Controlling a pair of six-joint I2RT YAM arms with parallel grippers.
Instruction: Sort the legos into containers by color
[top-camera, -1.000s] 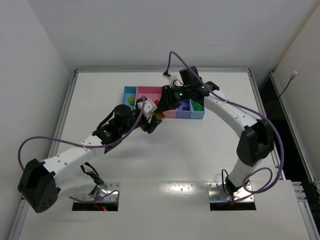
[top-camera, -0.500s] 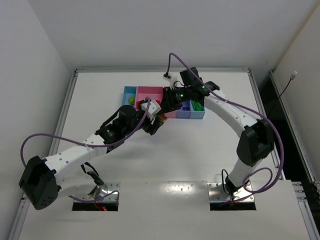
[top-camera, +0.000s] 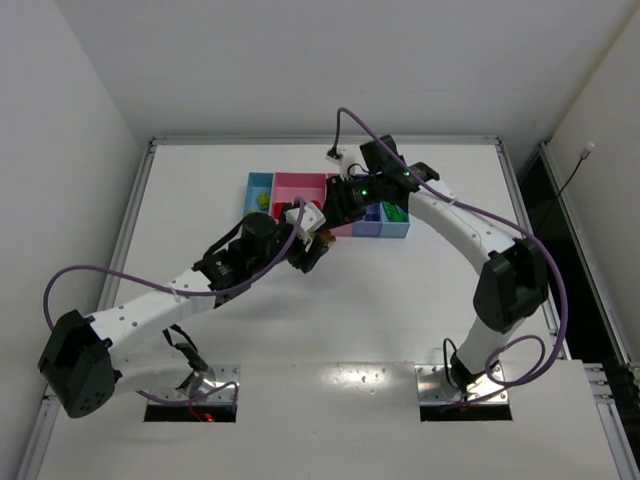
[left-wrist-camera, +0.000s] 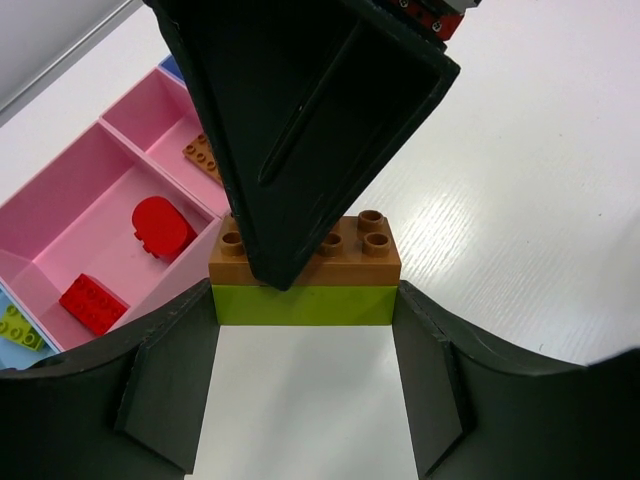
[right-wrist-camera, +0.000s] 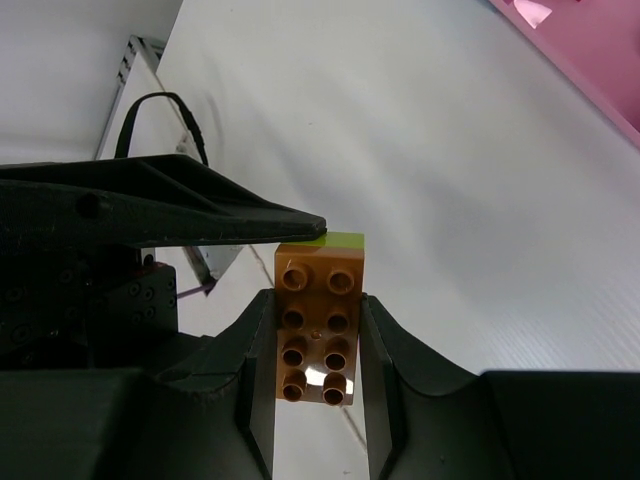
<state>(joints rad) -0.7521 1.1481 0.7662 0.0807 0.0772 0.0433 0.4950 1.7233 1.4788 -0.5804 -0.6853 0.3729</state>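
I should pull my left gripper left in the top view and outward, over the light blue tray (top-camera: 258, 193) (left-wrist-camera: 18, 335), then release it, because a yellow-green lego already lies there.
A yellow-green lego (left-wrist-camera: 303, 304) with an orange lego (left-wrist-camera: 360, 260) stacked on it hangs between both grippers, just in front of the row of trays. My left gripper (left-wrist-camera: 305, 330) is shut on the yellow-green one. My right gripper (right-wrist-camera: 315, 340) is shut on the orange lego (right-wrist-camera: 317, 320), and its finger (left-wrist-camera: 300, 120) comes down from above. In the top view the grippers meet near the pink trays, left gripper (top-camera: 310, 242), right gripper (top-camera: 330, 222). The wide pink tray (left-wrist-camera: 90, 200) holds two red legos (left-wrist-camera: 95, 303). The narrow pink tray (left-wrist-camera: 150, 125) holds an orange lego (left-wrist-camera: 203, 158).
The light blue tray (top-camera: 260, 182) at the row's left end holds a yellow-green lego (left-wrist-camera: 20, 327). The blue tray (top-camera: 400, 229) at the right end holds a green lego (top-camera: 395, 212). The periwinkle tray (top-camera: 370, 229) is partly hidden by the right arm. White walls ring the table.
My left gripper has shifted a little to the right, closer to the right gripper. The stacked pair of legos stays held between the two grippers.
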